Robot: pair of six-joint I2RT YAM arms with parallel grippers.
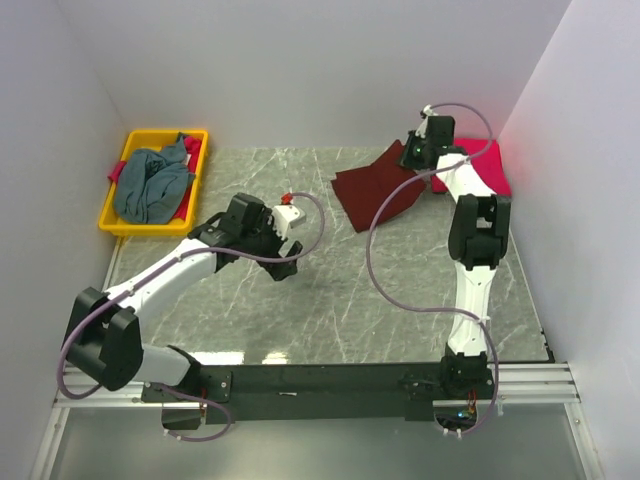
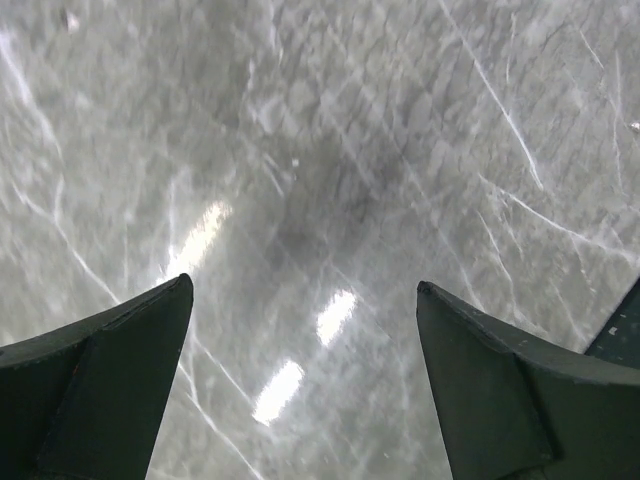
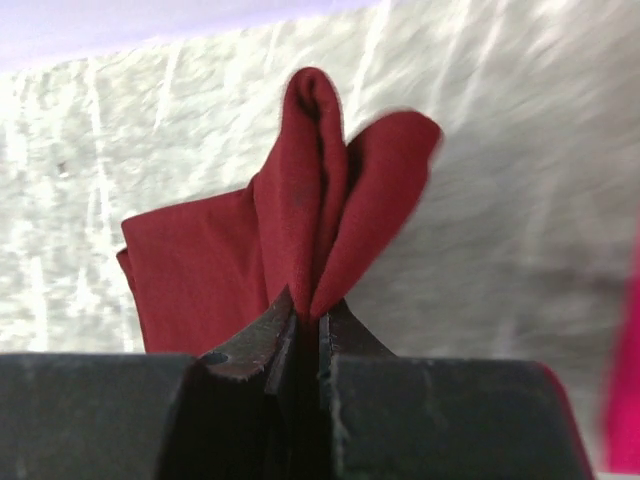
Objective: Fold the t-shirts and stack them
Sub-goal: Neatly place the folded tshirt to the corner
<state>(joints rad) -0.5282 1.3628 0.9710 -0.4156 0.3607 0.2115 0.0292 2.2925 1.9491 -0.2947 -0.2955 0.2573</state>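
Note:
My right gripper should next go up, carry the maroon t-shirt across and down, and then let go of it, because the pink-red t-shirt lies to the gripper's right in the top view.
A dark maroon t-shirt lies folded on the marble table at the back right. My right gripper is shut on a bunched fold of its far corner, and the cloth rises from between the jaws in the right wrist view. A bright pink-red t-shirt lies behind the right arm by the right wall. A grey-blue t-shirt is heaped in the yellow bin. My left gripper hangs open over bare marble near the table's middle, its fingers wide apart with nothing between them.
The yellow plastic bin stands at the back left, against the left wall. White walls close in the table on three sides. A black rail with the arm bases runs along the near edge.

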